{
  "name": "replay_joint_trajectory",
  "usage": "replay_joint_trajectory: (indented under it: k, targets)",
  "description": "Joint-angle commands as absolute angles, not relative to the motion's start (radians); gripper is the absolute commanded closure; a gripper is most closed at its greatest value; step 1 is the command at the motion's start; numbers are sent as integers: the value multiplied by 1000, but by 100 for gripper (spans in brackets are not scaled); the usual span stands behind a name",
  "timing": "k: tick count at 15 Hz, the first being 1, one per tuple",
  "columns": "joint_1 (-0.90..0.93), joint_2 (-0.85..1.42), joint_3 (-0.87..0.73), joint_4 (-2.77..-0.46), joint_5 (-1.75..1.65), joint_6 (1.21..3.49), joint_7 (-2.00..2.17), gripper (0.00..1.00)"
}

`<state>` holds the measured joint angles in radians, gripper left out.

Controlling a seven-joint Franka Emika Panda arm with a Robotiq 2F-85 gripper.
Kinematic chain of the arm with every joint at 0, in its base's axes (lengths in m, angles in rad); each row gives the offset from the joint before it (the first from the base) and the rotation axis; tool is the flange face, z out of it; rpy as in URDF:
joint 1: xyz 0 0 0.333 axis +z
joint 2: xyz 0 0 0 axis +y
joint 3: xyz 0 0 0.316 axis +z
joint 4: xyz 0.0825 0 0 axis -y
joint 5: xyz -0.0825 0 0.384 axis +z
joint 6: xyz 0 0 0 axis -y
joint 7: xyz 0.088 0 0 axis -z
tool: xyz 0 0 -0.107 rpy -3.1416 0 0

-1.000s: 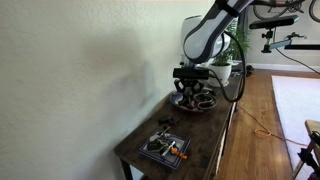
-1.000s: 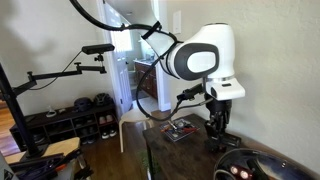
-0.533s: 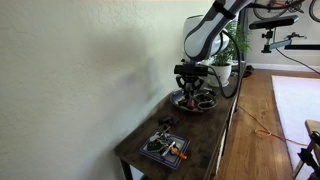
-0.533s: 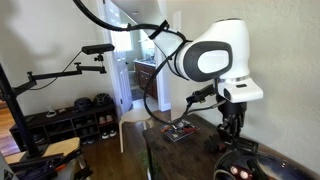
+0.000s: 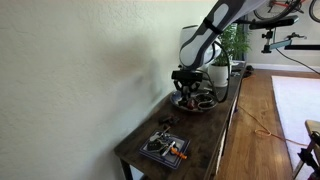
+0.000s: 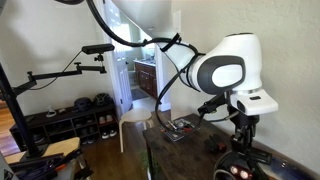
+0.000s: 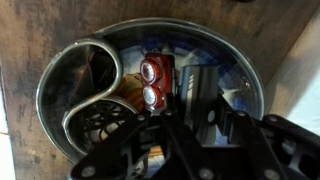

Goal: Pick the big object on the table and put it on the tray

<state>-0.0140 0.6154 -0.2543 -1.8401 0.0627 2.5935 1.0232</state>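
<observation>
My gripper brings the dark block down there next, then lets go of it.
The round dark tray (image 7: pixel 246 78) with a raised rim fills the wrist view. It holds a curved metal piece (image 7: pixel 75 75) and a red object with two white round ends (image 7: pixel 153 82). My gripper (image 7: pixel 190 112) hangs just over the tray's inside, shut on the big dark block-shaped object (image 7: pixel 196 88), which stands between the fingers. In both exterior views the gripper (image 5: pixel 193 90) (image 6: pixel 243 138) is low over the tray (image 5: pixel 178 102) (image 6: pixel 268 165) at one end of the table. The fingertips are dark and partly hidden.
A smaller square dark tray (image 5: pixel 163 148) (image 6: pixel 180 129) with an orange-handled tool lies at the table's other end. A plant in a white pot (image 5: pixel 220 70) stands behind the round tray. A wall runs along one long side of the narrow table (image 5: pixel 190 135).
The arm has shifted along the table to stand over the round tray and has come slightly lower. The dark object stays in the gripper.
</observation>
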Motion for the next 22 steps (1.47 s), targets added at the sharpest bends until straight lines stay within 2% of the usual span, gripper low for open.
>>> replay_joint_trajectory:
  k: [1, 13, 14, 15, 17, 21, 22]
  targets:
    - [-30, 675, -253, -1773, 64, 2617, 1003, 85]
    - [-49, 753, -240, -1722, 90, 2662, 947, 85]
    - [-50, 745, -237, -1730, 93, 2662, 943, 57]
    - [-47, 741, -239, -1735, 92, 2661, 945, 33]
    - [-41, 718, -238, -1754, 95, 2649, 949, 29]
    - [-22, 658, -233, -1811, 89, 2655, 942, 5]
    - [-17, 635, -229, -1832, 89, 2661, 936, 2]
